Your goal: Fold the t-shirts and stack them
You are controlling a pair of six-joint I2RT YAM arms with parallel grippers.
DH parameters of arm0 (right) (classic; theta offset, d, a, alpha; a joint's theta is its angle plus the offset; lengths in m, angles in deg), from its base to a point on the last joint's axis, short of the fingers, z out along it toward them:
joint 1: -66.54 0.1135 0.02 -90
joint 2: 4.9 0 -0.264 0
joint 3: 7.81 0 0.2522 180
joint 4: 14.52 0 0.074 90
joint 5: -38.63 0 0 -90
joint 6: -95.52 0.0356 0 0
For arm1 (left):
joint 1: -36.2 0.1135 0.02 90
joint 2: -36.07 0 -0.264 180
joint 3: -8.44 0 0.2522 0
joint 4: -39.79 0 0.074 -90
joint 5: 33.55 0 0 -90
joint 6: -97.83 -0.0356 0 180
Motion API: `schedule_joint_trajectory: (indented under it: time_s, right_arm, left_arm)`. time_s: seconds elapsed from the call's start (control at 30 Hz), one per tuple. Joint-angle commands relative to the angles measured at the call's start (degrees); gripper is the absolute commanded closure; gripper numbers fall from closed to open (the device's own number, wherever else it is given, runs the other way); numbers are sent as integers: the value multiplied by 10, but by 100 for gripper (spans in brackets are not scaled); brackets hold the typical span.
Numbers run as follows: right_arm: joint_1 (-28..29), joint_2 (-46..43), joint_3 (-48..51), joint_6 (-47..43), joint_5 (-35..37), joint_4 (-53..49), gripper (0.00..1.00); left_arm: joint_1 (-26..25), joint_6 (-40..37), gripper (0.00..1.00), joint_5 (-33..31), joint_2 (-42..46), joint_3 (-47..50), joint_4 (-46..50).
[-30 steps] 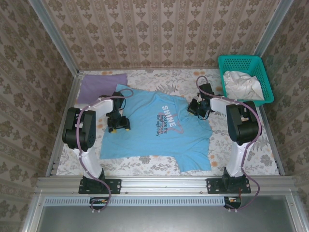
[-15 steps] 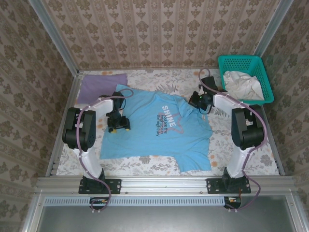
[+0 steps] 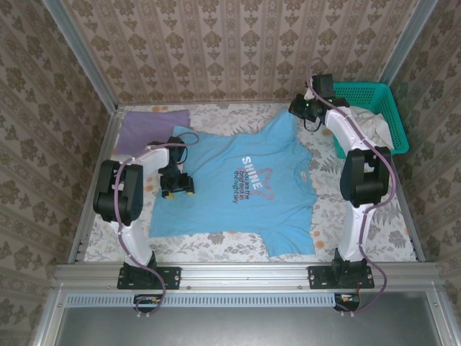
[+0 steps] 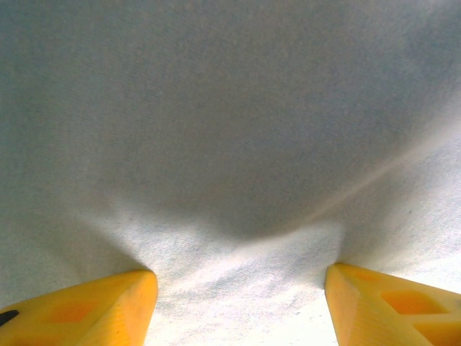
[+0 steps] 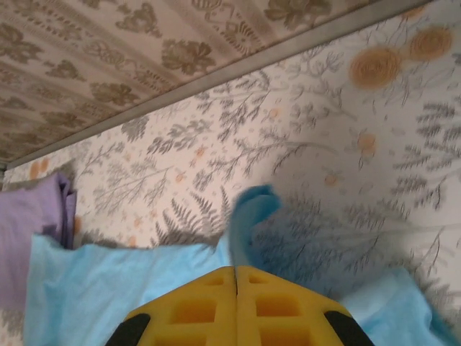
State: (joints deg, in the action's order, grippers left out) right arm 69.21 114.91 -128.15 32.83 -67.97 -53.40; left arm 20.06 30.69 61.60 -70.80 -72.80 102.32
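Observation:
My right gripper holds the t-shirt's sleeve, and bare floral table cover lies outward of the gripper. It will move outward toward the far patterned wall and release the sleeve.
The sky-blue t-shirt [image 3: 238,189] with the "SHINE" print lies spread in the middle of the table. My left gripper [image 3: 177,186] presses down on its left side, open, with the yellow fingers [image 4: 94,310] wide apart on pale cloth [image 4: 230,144]. My right gripper [image 3: 301,108] is at the back right beside the basket, shut on the shirt's right sleeve [image 5: 248,213], which rises out of the closed tips [image 5: 236,270]. The lavender t-shirt [image 3: 153,128] lies folded at the back left, and its edge [image 5: 29,231] shows in the right wrist view.
A teal mesh basket [image 3: 360,90] stands at the back right corner with white cloth [image 3: 374,128] in it. The floral table cover [image 3: 367,216] is bare to the right of the shirt. Metal rails [image 3: 94,194] and patterned walls close in the table.
My right gripper has travelled from the shirt's right shoulder to the back right, drawing the sleeve out toward the basket. The left arm has stayed put.

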Motion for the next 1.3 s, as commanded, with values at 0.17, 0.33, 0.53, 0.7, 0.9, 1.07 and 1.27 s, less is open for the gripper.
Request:
schedule_joint_trajectory:
  time_s: [0.17,0.33,0.53,0.7,0.9,1.07,1.27]
  right_arm:
    - [-32,122,-119,2,0,-68,100]
    - [-43,202,-217,10,-33,-79,99]
    - [-38,311,-382,43,-81,-88,98]
    - [-30,416,-562,70,-89,-121,92]
    - [-48,478,-716,146,-48,-215,55]
    - [-50,415,-758,98,-44,-292,46]
    - [-35,342,-759,-57,-11,-556,55]
  left_arm:
    - [-16,0,35,2,-45,24,-32]
    - [-17,-1,35,-3,-46,21,-24]
    - [-24,2,34,-16,-35,24,-13]
    - [-28,9,34,-27,-25,34,-8]
    - [-28,11,31,-33,1,23,10]
    - [-25,13,27,-28,45,-24,31]
    - [-2,18,27,-4,61,-74,32]
